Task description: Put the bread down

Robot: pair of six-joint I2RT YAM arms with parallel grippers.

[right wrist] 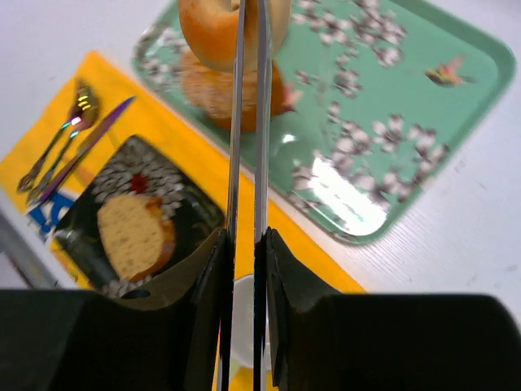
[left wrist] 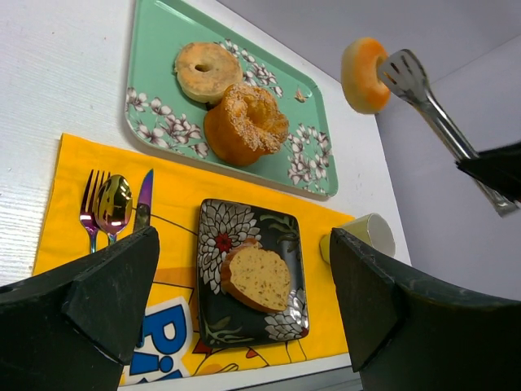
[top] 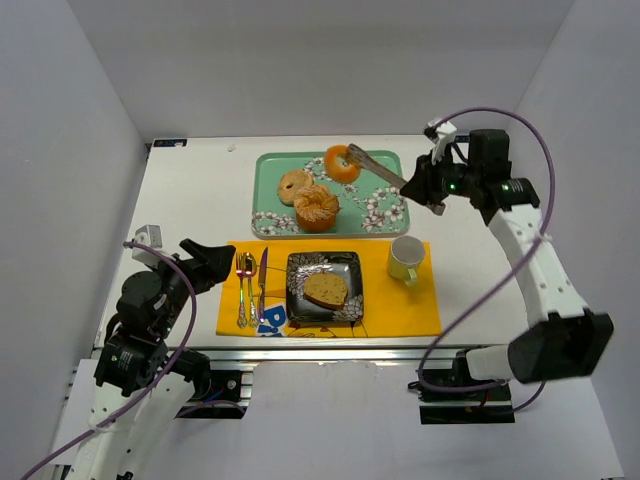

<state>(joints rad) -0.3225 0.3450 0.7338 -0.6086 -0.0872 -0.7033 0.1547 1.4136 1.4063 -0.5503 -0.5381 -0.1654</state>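
Observation:
I will next move my right gripper back and down and let the tongs' bagel go onto the bread slice (top: 325,290) (right wrist: 134,235), since the slice is below it and closer to my base.
My right gripper (top: 425,185) is shut on metal tongs (top: 375,167), which pinch an orange bagel (top: 342,163) in the air over the far edge of the green floral tray (top: 385,215). In the right wrist view the tongs (right wrist: 262,122) run up from my gripper (right wrist: 246,240) to the bagel (right wrist: 207,32). A pale bagel (top: 294,185) and a brown sugared ring (top: 316,208) lie on the tray. A bread slice (top: 325,290) lies on the black floral plate (top: 345,265). My left gripper (top: 215,262) is open and empty, hovering left of the plate.
A yellow placemat (top: 400,305) lies under the plate, with a fork, spoon and knife (top: 250,285) on its left part and a pale yellow cup (top: 404,258) on its right. White walls close in the left, back and right sides.

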